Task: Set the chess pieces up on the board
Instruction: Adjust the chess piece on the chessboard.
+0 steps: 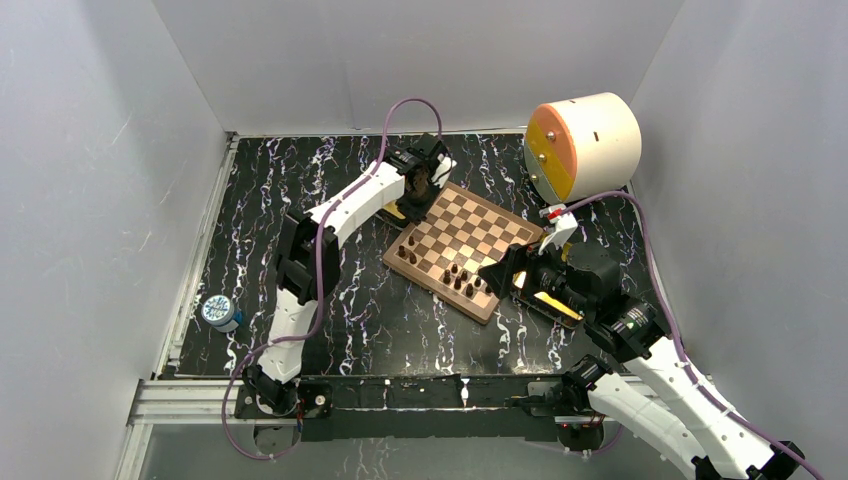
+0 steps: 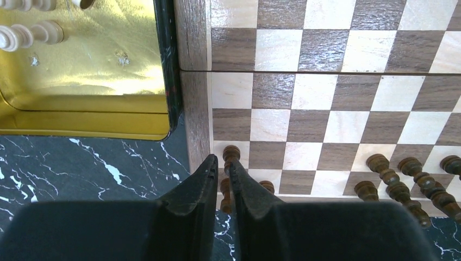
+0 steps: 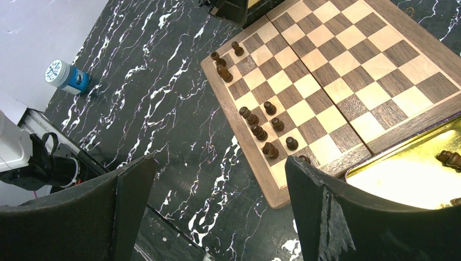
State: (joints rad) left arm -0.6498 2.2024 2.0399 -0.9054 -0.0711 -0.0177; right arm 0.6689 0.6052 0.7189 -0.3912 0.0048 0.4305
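Observation:
My left gripper moves down to the stem of the dark piece (image 1: 411,241) (image 2: 231,158) next and opens around it.
The board (image 1: 470,225) lies angled on the black marble table. Several dark chess pieces (image 1: 462,278) stand along its near-left edge, and three more (image 3: 223,70) stand at its left corner. My left gripper (image 1: 420,188) hovers over the board's far-left side. In the left wrist view my left gripper (image 2: 222,160) is shut to a thin slit with nothing held. A dark piece (image 2: 231,155) on the board (image 2: 326,98) shows just beyond its tips. Cream pieces (image 2: 27,33) lie in a gold tray (image 2: 92,70). My right gripper (image 3: 215,163) is wide open above the table, by the board's (image 3: 348,70) near corner.
A second gold tray (image 3: 413,174) with a dark piece (image 3: 450,157) sits at the board's right side under my right arm. A small blue-and-white jar (image 1: 220,312) stands at the left edge. A big cream and orange cylinder (image 1: 585,145) stands at the back right.

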